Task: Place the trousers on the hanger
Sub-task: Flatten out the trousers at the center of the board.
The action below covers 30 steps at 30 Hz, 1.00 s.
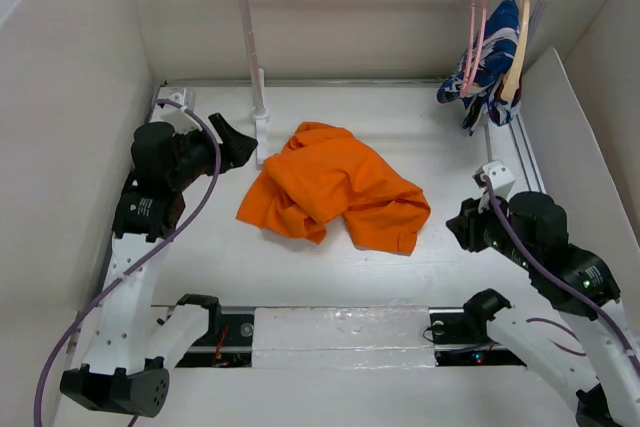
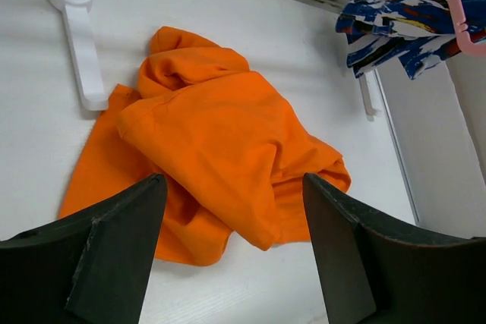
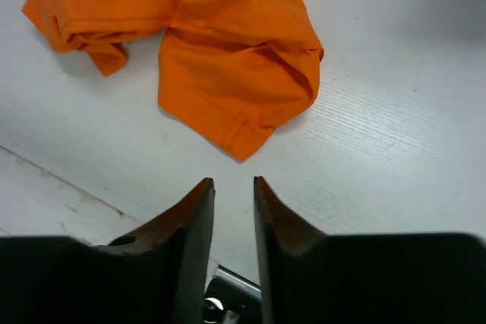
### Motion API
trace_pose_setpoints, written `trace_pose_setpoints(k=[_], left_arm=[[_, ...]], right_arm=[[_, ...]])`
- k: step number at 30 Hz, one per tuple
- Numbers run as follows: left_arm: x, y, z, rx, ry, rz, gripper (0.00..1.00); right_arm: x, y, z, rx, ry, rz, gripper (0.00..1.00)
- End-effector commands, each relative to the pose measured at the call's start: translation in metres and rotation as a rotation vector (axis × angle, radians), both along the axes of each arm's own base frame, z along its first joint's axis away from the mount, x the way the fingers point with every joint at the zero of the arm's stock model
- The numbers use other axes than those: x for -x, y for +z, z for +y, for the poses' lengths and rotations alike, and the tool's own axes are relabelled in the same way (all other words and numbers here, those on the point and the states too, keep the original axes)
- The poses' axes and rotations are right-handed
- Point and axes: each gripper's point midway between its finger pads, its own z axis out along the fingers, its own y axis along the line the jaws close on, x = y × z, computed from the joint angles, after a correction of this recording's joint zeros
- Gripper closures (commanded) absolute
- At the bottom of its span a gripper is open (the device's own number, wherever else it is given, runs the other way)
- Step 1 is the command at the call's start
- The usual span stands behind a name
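Observation:
My left gripper comes down onto the trousers' near upper fold next, toward the right in the top view, and closes, since the fold overlaps the cloth beneath.
The orange trousers lie crumpled in a heap on the white table, mid-scene. A pink hanger hangs by its hook from the rail at the back right; its lower edge shows in the left wrist view as the pink hanger. My left gripper hovers just left of the trousers, open wide and empty. To the right of the heap, my right gripper points at a trouser hem. Its fingertips stand a narrow gap apart with nothing between them.
A blue-and-white patterned garment hangs on a tan hanger beside the pink one. The white rack post and its foot stand just behind the left gripper. White walls enclose the table on three sides.

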Motion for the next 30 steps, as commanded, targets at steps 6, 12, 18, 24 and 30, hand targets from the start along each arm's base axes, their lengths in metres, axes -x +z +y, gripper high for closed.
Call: trace_pose_setpoints(k=[6, 12, 18, 24, 30], left_arm=[[0.002, 0.029, -0.041, 0.107, -0.245, -0.122, 0.28], [-0.019, -0.035, -0.02, 0.007, -0.116, 0.027, 0.41], [-0.063, -0.054, -0.043, -0.316, 0.054, 0.075, 0.32], [-0.024, -0.078, -0.086, -0.199, -0.03, 0.108, 0.01], [0.012, -0.151, -0.104, -0.17, -0.058, 0.226, 0.01]], right_arm=[[-0.015, -0.025, 0.016, -0.021, 0.001, 0.066, 0.27], [-0.035, -0.06, 0.027, 0.01, -0.001, 0.124, 0.3], [-0.049, -0.094, 0.049, -0.025, 0.05, 0.203, 0.65], [-0.058, -0.134, 0.031, -0.047, -0.059, 0.294, 0.26], [-0.073, -0.167, 0.029, -0.127, -0.063, 0.31, 0.2]])
